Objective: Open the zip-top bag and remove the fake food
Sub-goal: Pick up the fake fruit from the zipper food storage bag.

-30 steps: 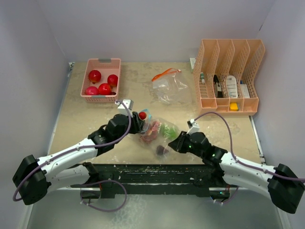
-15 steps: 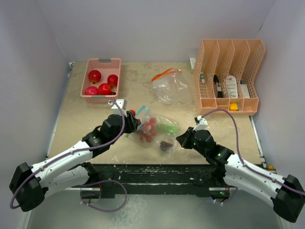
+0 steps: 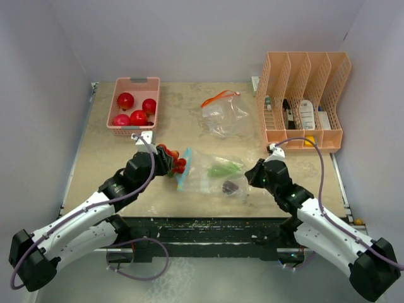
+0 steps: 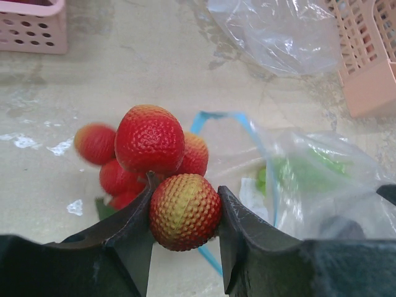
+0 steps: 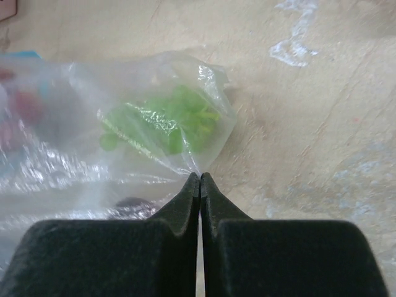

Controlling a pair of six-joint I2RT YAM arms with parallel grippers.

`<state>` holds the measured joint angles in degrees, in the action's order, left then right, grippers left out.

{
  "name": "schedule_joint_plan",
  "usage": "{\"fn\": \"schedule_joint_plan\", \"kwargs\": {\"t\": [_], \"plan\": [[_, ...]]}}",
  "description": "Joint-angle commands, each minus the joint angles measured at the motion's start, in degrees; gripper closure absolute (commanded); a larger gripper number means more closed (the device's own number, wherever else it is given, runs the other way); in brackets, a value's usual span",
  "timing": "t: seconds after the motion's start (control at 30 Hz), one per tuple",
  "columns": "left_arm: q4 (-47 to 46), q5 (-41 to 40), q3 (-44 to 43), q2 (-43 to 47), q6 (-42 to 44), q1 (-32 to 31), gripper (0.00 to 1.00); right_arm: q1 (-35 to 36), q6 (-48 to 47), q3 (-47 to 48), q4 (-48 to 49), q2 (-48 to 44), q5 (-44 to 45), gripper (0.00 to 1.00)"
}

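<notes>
The cluster point(image 3: 173, 158) is hanging clear of the bag's blue-zipped opening, so I will lift my left gripper and move the cluster outward over the pink basket point(image 3: 136, 105) to let it go.
My left gripper point(image 3: 169, 161) is shut on one bumpy red-and-yellow strawberry point(image 4: 184, 210) of a joined cluster of fake food point(image 4: 148, 139). The cluster point(image 3: 173, 158) hangs just outside the blue-zipped mouth point(image 3: 184, 170) of the zip-top bag point(image 3: 214, 177). A green piece point(image 3: 222, 169) and a dark piece point(image 3: 231, 186) lie inside the bag. My right gripper point(image 3: 251, 175) is shut on the bag's far corner; in the right wrist view its closed tips point(image 5: 200, 176) pinch the clear film point(image 5: 124, 154) beside the green piece point(image 5: 164, 124).
A pink basket point(image 3: 134, 120) holding red pomegranates stands at the back left. A second clear bag point(image 3: 222, 115) with an orange zip lies at the back centre. A pink file organizer point(image 3: 303, 136) with small items stands at the back right.
My left gripper has drawn the strawberry cluster leftward out of the bag's mouth. My right gripper closed on the bag's corner and moved right, and the bag now lies stretched flat.
</notes>
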<state>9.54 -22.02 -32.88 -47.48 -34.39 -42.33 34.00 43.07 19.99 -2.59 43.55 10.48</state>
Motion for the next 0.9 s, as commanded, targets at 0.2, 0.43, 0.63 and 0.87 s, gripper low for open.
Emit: {"fn": "schedule_joint_plan", "kwargs": {"t": [0.2, 0.43, 0.63, 0.87], "plan": [[0.14, -4.24, -2.49, 2.69, 3.58, 1.85, 0.66, -4.73, -4.59, 2.86, 1.60, 2.26, -3.91, 1.00], [-1.48, -6.05, -9.98, -1.93, 8.40, 2.55, 0.66, -4.75, -4.32, 2.19, 4.44, 2.98, -6.23, 1.00], [-4.37, -5.98, -16.10, -7.48, 12.60, 5.99, 0.67, -4.79, -5.45, 3.30, 4.61, 3.78, -7.09, 1.00], [-7.71, -1.99, -22.90, -16.24, 13.87, 17.02, 0.67, -4.73, -5.19, 4.08, 7.67, 6.24, -9.95, 1.00]]}}
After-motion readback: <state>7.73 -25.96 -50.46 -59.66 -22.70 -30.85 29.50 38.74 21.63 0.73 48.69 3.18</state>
